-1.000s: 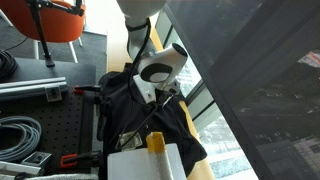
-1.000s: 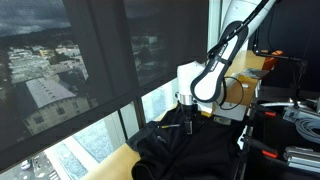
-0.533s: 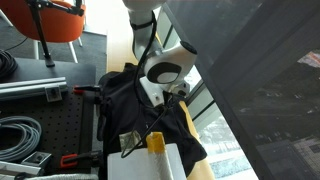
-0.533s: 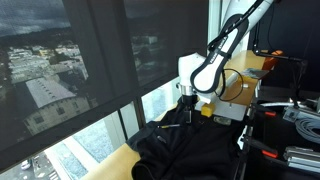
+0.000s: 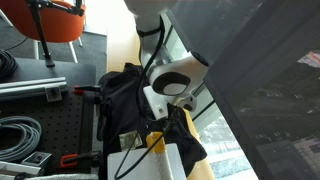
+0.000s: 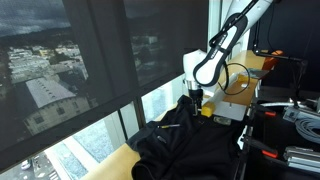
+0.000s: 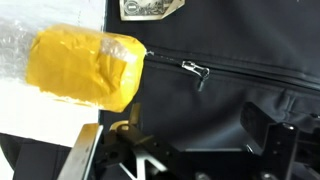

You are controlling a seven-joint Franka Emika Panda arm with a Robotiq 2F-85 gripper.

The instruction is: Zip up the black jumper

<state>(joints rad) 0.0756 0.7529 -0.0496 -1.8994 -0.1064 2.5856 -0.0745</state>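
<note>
Next, my gripper moves down and toward the zip line to close on the silver zip pull's tab, which still lies beyond the parted fingers.
The black jumper (image 7: 240,100) lies spread on the table edge by the window and shows in both exterior views (image 5: 128,95) (image 6: 190,145). In the wrist view its zip line runs across the cloth, with the silver zip pull (image 7: 196,70) lying flat on it. My gripper (image 7: 195,140) hovers just above the jumper, jaws wide apart and empty. One dark finger (image 7: 266,130) shows at the right, below the zip pull. In the exterior views the gripper (image 5: 163,100) (image 6: 196,98) points down over the jumper.
A yellow block wrapped in clear plastic (image 7: 85,65) (image 5: 155,141) lies close to the zip's end. A white box (image 5: 140,165) stands beside it. A banknote (image 7: 152,8) shows at the top. Clamps and cables (image 5: 25,130) lie on the black board. The window is close behind.
The arm has swung along the jumper toward the yellow block and the white box. The gripper stays empty above the cloth.
</note>
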